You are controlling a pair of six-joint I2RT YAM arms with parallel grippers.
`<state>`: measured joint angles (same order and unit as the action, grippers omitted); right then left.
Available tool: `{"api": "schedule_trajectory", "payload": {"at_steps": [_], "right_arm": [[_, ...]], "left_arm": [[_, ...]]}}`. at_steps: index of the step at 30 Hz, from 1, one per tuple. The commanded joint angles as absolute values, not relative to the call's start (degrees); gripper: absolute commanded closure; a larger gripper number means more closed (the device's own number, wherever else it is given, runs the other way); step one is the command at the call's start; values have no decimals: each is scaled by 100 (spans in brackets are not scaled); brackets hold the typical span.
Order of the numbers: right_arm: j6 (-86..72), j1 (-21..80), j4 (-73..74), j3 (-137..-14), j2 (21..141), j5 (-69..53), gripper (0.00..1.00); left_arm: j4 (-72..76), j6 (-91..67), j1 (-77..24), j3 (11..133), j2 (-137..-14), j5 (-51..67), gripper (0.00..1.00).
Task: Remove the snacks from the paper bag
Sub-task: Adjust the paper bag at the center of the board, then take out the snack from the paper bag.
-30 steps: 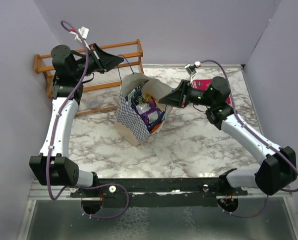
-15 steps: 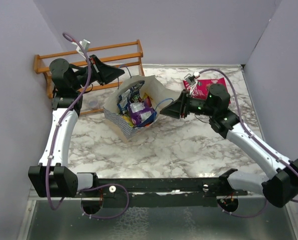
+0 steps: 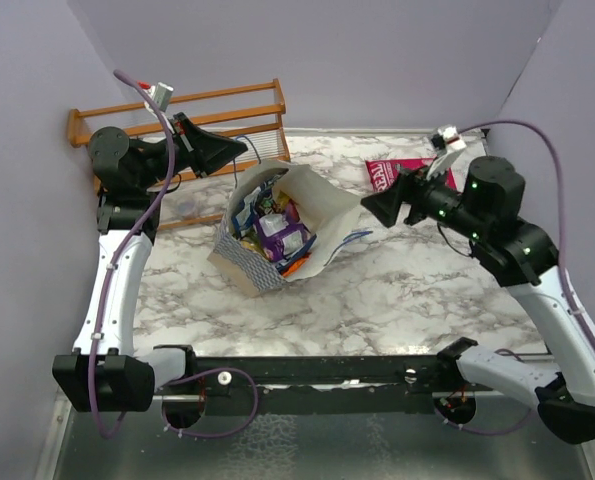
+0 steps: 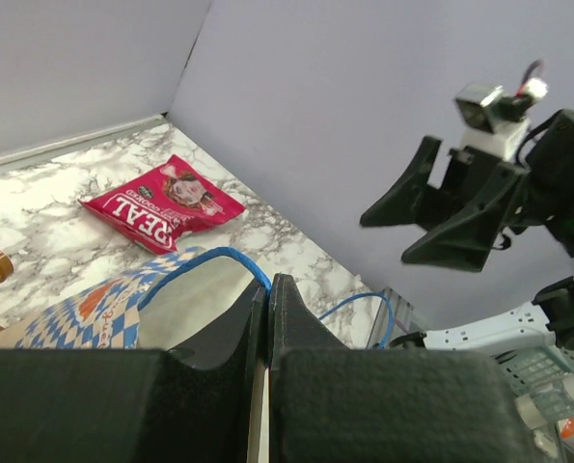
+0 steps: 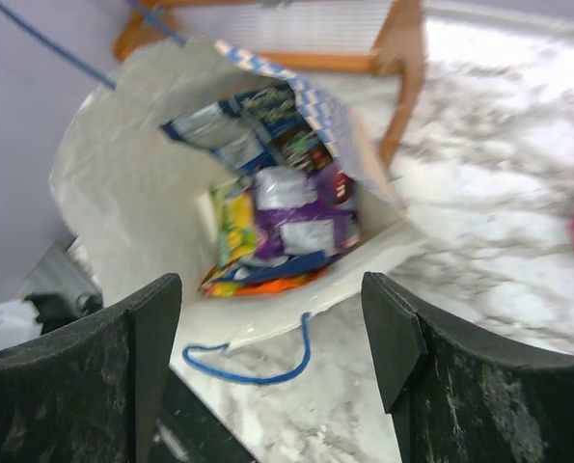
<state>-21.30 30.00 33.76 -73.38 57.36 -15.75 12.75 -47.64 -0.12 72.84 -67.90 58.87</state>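
I should move my right gripper down and to the left in the top view through the bag's opening, because the edge of the blue packet is below there.
The paper bag [image 3: 322, 205] lies tilted on the marble table, its mouth open toward the right. The snacks [image 3: 277, 230] inside it are purple, blue, yellow and orange packets [image 5: 287, 227]. A magenta-pink packet [image 3: 392, 172] lies on the table to the right of the bag, outside it. My left gripper [image 3: 243, 148] hangs above the bag's back edge, shut on its blue cord handle [image 4: 205, 258]. My right gripper [image 3: 372, 205] is open with nothing between its fingers, raised to the right of the bag's mouth. The other handle [image 5: 258, 371] sticks out from the bag's right rim.
A wooden rack [image 3: 177, 105] stands at the back left, just behind the bag and under the left arm. Purple walls close in the left, back and right sides. The magenta-pink packet [image 4: 161, 203] lies close to the back wall.
My right gripper opened, let go of the bag's edge and pulled back up to the right. The bag shifted a little to the left and its mouth spread wider. The left gripper still holds the handle.
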Motion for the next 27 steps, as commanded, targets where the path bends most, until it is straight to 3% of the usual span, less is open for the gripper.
{"api": "schedule_trajectory", "payload": {"at_steps": [1,7,9,15,19,23,27], "right_arm": [[-1490,3023,4361,-8226,5820,-310,23],[-2119,3142,3957,-8982,7008,-2112,28],[-2471,3457,3445,-8984,7175,-2165,28],[-3438,4432,2814,-9252,8117,-1516,28],[-4552,5091,2827,-9494,8734,78,29],[-5402,5247,3360,-10091,9457,753,31],[-6318,5256,3113,-9774,9613,1214,36]], "left_arm": [[1387,-4830,-27,7387,-6624,5667,100],[1258,-4831,-26,7431,-6592,5534,100],[1235,-4853,-26,7442,-6579,5507,100],[1144,-4872,-26,7638,-6565,5520,100],[1097,-4853,-26,7681,-6502,5512,100],[1202,-4952,-31,7656,-6448,5517,100],[1322,-5066,-26,7655,-6417,5541,100]]}}
